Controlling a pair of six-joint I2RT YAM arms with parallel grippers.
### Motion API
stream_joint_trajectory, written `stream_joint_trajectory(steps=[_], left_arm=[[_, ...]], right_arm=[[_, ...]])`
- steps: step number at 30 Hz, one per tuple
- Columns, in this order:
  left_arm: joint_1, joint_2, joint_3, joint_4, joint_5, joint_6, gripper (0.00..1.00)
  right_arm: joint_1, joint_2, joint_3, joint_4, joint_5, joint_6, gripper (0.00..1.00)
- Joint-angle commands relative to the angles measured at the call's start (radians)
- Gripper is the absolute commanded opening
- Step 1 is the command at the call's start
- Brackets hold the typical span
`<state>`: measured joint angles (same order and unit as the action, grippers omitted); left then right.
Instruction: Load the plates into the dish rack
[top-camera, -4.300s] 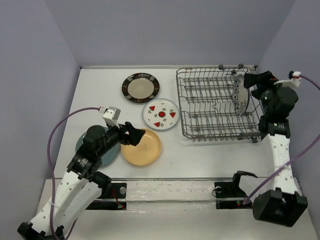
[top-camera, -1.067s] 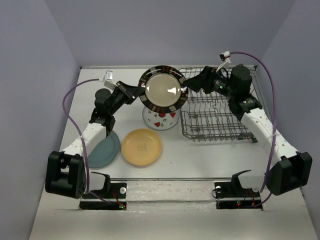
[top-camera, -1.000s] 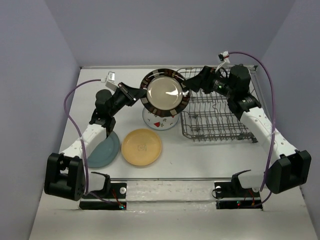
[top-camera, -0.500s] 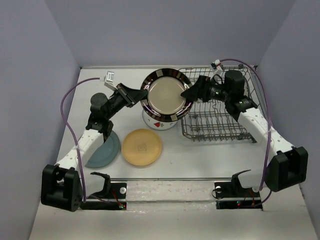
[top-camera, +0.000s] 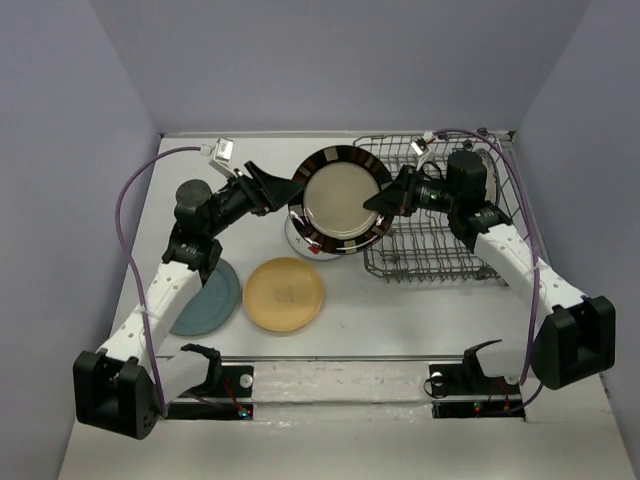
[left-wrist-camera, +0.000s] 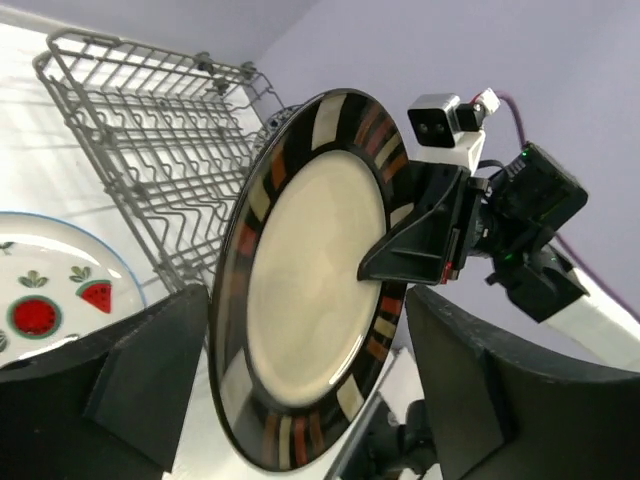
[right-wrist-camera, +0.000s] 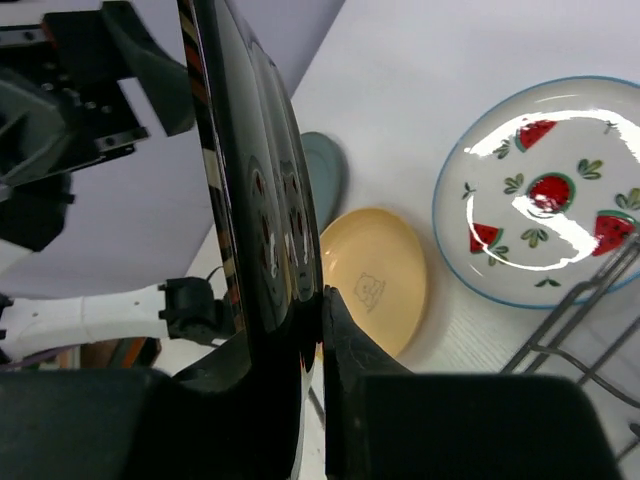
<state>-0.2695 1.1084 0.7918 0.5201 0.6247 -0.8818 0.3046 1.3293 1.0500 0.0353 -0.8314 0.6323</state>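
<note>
The right gripper's dark-rimmed cream plate is still held nearly flat, so the right gripper next swings to the right in the top view, turns the plate upright, and goes down into the dish rack's wires (top-camera: 459, 228) beside the standing plate.
A cream plate with a dark patterned rim (top-camera: 345, 200) hangs tilted in the air beside the left end of the dish rack (top-camera: 440, 240). My right gripper (top-camera: 380, 203) is shut on its right rim, and in the right wrist view the jaws (right-wrist-camera: 315, 300) pinch the dark edge (right-wrist-camera: 250, 180). My left gripper (top-camera: 290, 192) stands open at the plate's left rim. In the left wrist view its fingers (left-wrist-camera: 140, 380) straddle the plate (left-wrist-camera: 320, 290) with gaps on both sides.
On the table lie a yellow plate (top-camera: 283, 294), a teal plate (top-camera: 212, 300) partly under the left arm, and a white watermelon plate (right-wrist-camera: 540, 190), mostly hidden below the held plate in the top view. The rack's tines (left-wrist-camera: 150, 130) stand behind the held plate.
The right gripper has shut on the plate's rim and the left gripper has opened off it. The plate has been lifted off the table and carried right, toward the rack.
</note>
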Motion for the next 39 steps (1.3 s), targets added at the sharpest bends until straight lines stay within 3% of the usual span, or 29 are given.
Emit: stream_joint_trajectory(steps=[1, 2, 5, 9, 11, 18, 26, 39], left_arm=[[-0.005, -0.137, 0.103, -0.263, -0.068, 0.271, 0.94], [-0.004, -0.151, 0.101, -0.305, -0.094, 0.315, 0.99], [-0.004, -0.232, 0.069, -0.414, -0.212, 0.452, 0.99], [-0.042, -0.289, 0.012, -0.469, -0.331, 0.552, 0.99], [-0.06, -0.294, 0.015, -0.483, -0.326, 0.567, 0.99], [-0.181, -0.346, 0.033, -0.519, -0.394, 0.633, 0.99], [-0.26, -0.406, 0.021, -0.519, -0.476, 0.659, 0.99], [-0.28, -0.404, 0.015, -0.519, -0.49, 0.662, 0.99]], right_arm=[[-0.024, -0.104, 0.088, 0.002, 0.202, -0.073, 0.07], [-0.042, -0.111, 0.108, -0.027, 0.248, -0.104, 0.07], [-0.053, -0.139, 0.205, -0.191, 0.499, -0.241, 0.07], [-0.065, -0.136, 0.301, -0.32, 0.953, -0.391, 0.07], [-0.065, -0.124, 0.317, -0.34, 1.14, -0.466, 0.07], [-0.076, -0.042, 0.338, -0.335, 1.489, -0.656, 0.07], [-0.145, 0.057, 0.335, -0.293, 1.425, -0.712, 0.07], [-0.183, 0.153, 0.341, -0.268, 1.411, -0.735, 0.07]])
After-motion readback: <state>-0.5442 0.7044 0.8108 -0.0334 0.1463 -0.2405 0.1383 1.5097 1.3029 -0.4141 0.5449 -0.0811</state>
